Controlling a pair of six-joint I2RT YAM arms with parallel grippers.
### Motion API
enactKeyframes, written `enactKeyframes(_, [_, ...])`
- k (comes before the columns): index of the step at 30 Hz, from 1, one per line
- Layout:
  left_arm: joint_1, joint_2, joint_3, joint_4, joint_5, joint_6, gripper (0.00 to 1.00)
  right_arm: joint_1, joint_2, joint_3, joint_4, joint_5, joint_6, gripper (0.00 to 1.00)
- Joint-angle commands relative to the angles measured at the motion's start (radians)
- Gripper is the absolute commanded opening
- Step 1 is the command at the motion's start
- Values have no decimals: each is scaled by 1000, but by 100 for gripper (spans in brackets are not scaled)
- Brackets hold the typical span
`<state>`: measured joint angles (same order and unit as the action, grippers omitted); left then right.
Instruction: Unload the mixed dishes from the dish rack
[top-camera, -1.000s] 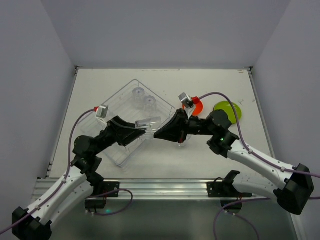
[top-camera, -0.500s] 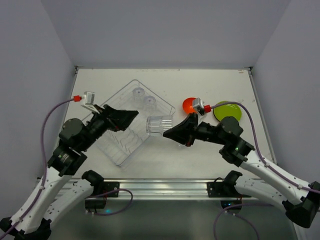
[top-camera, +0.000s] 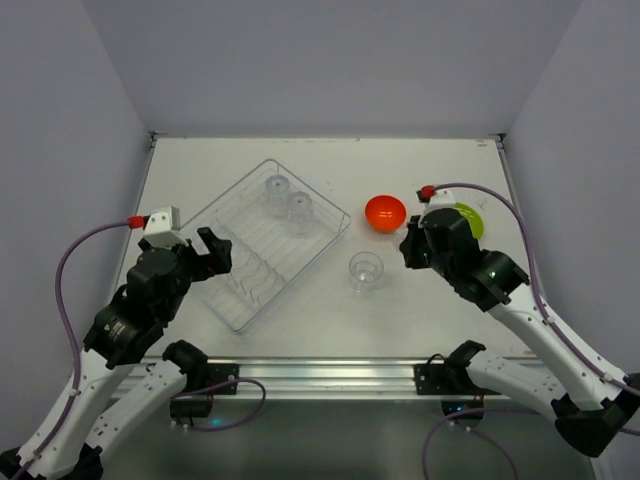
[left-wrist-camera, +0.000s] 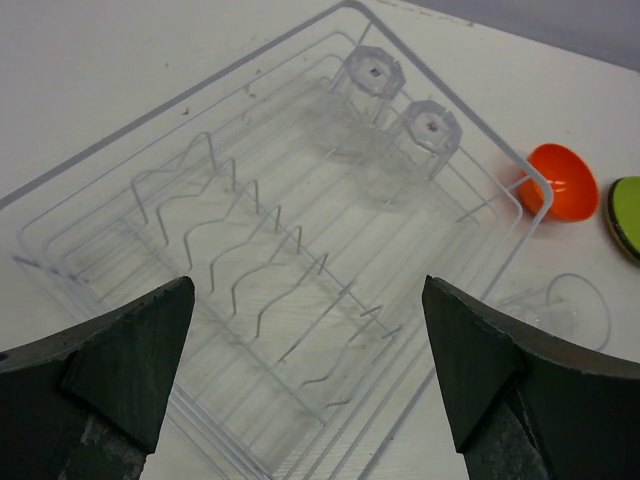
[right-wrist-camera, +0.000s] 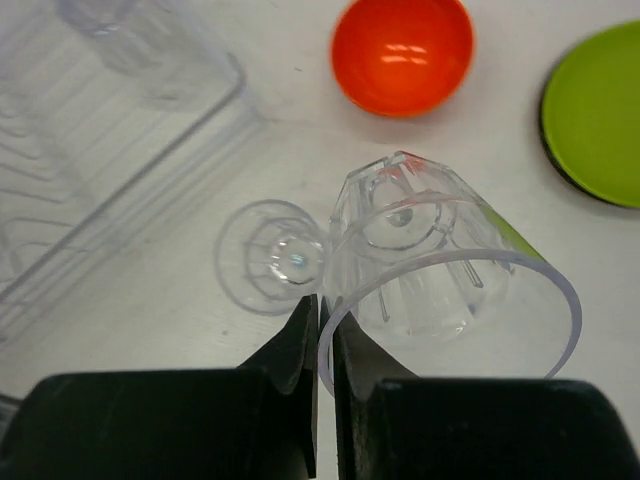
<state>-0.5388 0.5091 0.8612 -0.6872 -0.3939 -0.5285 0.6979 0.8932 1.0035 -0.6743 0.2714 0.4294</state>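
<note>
Bare table shows beside the standing tumbler, nearer than the orange-red bowl (top-camera: 385, 212), so I will next lower my right gripper, put the held tumbler down base first and let go of its rim.
The clear dish rack (top-camera: 250, 262) lies left of centre with two clear tumblers (top-camera: 276, 187) (top-camera: 300, 206) upside down at its far end. My left gripper (top-camera: 214, 251) hangs open over the rack's near left side, holding nothing; in the left wrist view its fingers (left-wrist-camera: 120, 360) frame the rack's wire ridges (left-wrist-camera: 260, 270). My right gripper (right-wrist-camera: 322, 300) is shut on the rim of a third clear tumbler (right-wrist-camera: 430, 250), tilted above the table. A further tumbler (top-camera: 365, 270) stands on the table beside it. The orange-red bowl (top-camera: 385, 212) and the lime-green plate (top-camera: 468, 219) rest on the table to the right.
The right arm covers part of the green plate in the top view. The table's side rails (top-camera: 520, 230) run along both edges, and grey walls close in the back and sides.
The left gripper opened, let go of the tumbler and drew back to the left over the rack. The right gripper kept the tumbler and carried it rightward, toward the bowl and plate.
</note>
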Motion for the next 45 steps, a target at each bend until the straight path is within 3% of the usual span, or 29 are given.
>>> enactKeyframes(1, [0, -23, -13, -2, -141, 35, 100, -103, 45, 50, -194, 63, 8, 0])
enactKeyframes(5, [0, -21, -37, 17, -148, 36, 100, -201, 140, 61, -229, -33, -40, 0])
enactKeyframes(14, [0, -35, -48, 21, -146, 33, 100, -209, 430, 80, -190, -95, -77, 0])
enactKeyframes(20, [0, -72, -67, 41, -126, 38, 100, -209, 526, 89, -156, -190, -104, 0])
enactKeyframes(32, [2, -50, -73, 54, -99, 45, 100, -207, 628, 98, -142, -210, -107, 6])
enactKeyframes(35, [0, -44, -71, 55, -97, 47, 100, -202, 599, 101, -149, -213, -103, 19])
enactKeyframes(41, [0, -21, -71, 58, -85, 50, 100, -199, 503, 127, -194, -210, -98, 34])
enactKeyframes(42, [2, -15, -71, 60, -82, 51, 100, -202, 463, 130, -199, -206, -100, 45])
enactKeyframes(45, [2, 17, -65, 58, -65, 55, 100, -204, 379, 138, -212, -207, -104, 61])
